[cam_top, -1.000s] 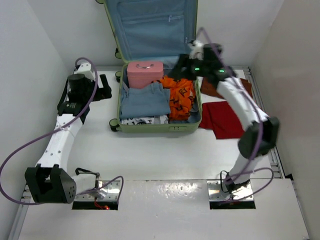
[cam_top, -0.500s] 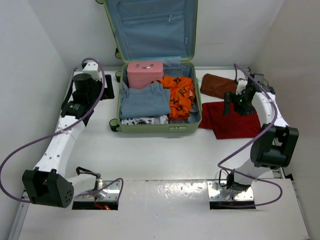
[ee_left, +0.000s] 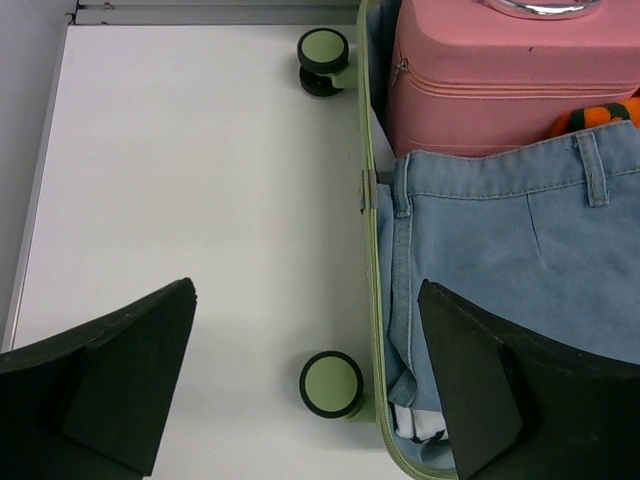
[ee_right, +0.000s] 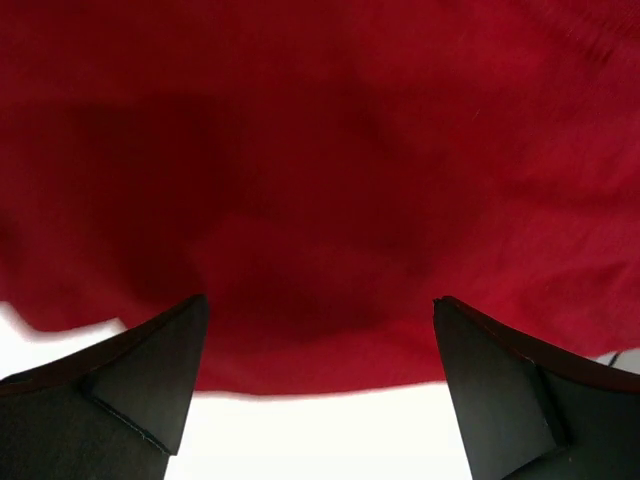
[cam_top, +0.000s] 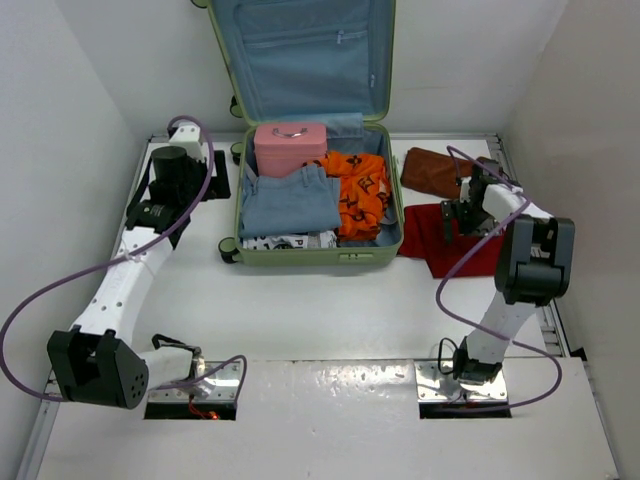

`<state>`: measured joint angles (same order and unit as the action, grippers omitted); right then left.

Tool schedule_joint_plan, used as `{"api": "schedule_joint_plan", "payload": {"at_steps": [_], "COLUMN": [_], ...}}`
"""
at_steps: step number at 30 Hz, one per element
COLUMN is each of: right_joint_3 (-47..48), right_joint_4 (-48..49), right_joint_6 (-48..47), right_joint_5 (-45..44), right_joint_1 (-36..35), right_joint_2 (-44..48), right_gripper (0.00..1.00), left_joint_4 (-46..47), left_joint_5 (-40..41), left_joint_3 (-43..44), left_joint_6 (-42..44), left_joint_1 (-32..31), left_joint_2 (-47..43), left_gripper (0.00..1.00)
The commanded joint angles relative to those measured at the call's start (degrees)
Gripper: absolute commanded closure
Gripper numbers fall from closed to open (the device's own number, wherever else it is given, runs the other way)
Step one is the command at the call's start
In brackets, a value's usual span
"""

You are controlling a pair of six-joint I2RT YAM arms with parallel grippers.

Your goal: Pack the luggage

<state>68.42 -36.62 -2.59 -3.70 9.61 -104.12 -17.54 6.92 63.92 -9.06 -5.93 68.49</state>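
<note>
My right gripper lowers to the red cloth next, because the cloth lies flat on the tabletop, still outside the open luggage.
The luggage point(cam_top: 320, 258) lies open on the table, its lid leaning against the back wall. Inside are a pink case point(cam_top: 290, 147), blue jeans point(cam_top: 290, 203), an orange garment point(cam_top: 360, 195) and a white patterned cloth point(cam_top: 285, 241). My left gripper point(cam_top: 215, 183) hangs open above the luggage's left rim point(ee_left: 366, 250), with one finger over the jeans point(ee_left: 500, 230) and nothing held point(ee_left: 305, 290). My right gripper point(cam_top: 456, 224) stands open just above a red cloth point(cam_top: 445, 245) to the right of the luggage. In the right wrist view the red cloth point(ee_right: 320, 150) fills the space ahead of the empty gripper point(ee_right: 320, 300).
A brown folded item point(cam_top: 432, 170) lies behind the red cloth. Two green wheels point(ee_left: 331, 383) point(ee_left: 324, 50) stick out from the luggage's left side. White walls close in on the left, back and right. Cables loop from both arms.
My right arm swung from over the luggage's back right corner out to the right and down over the red cloth, and its jaws opened wider. The left arm shifted only slightly.
</note>
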Motion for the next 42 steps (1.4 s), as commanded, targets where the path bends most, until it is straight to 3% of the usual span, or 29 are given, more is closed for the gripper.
{"api": "schedule_joint_plan", "payload": {"at_steps": [1,7,10,13,14,17,24,29,36,42], "right_joint_3": [3.12,7.24,10.39,11.29,11.9,12.79,14.98,20.43,18.86,22.45], "right_joint_4": [4.18,2.61,-0.01,-1.43,-1.96,-3.88,-8.9,-7.15,8.74,19.91], "right_joint_6": [0.22,-1.19,-1.01,0.92,0.92,0.48,-2.95,0.55,11.28,20.33], "right_joint_5": [-5.6,-5.96,-5.52,-4.65,-3.6,-0.09,17.9,29.17,34.38,34.56], "right_joint_1": [-0.11,-0.55,-0.46,-0.2,-0.38,-0.47,0.5,0.06,-5.64,-17.32], "right_joint_2": [-3.54,-10.4,-14.0,-15.94,-16.38,-15.69,-0.68,9.45,18.67,15.45], "right_gripper": [0.07,0.04,0.11,0.44,0.65,1.0,1.0,1.0,1.0,1.0], "left_joint_4": [0.93,0.93,0.93,0.93,0.93,0.41,-0.21,-0.21,-0.21,-0.21], "left_joint_5": [0.55,0.55,0.55,0.55,0.55,0.03,0.03,0.03,0.03,0.03], "left_joint_3": [1.91,2.52,3.14,3.66,3.67,4.19,4.19,2.79,2.79,2.79], "left_joint_6": [-0.26,-0.26,-0.26,-0.26,-0.26,-0.26,0.27,0.27,0.27,0.27], "left_joint_1": [-0.39,-0.39,-0.39,-0.39,-0.39,-0.39,-0.39,-0.39,-0.39,0.13], "left_joint_2": [0.24,1.38,1.91,1.91,2.43,2.44,1.91,1.3,1.3,1.3], "left_gripper": [0.01,0.01,0.01,0.01,0.01,0.01,0.01,0.01,0.01,0.01]}}
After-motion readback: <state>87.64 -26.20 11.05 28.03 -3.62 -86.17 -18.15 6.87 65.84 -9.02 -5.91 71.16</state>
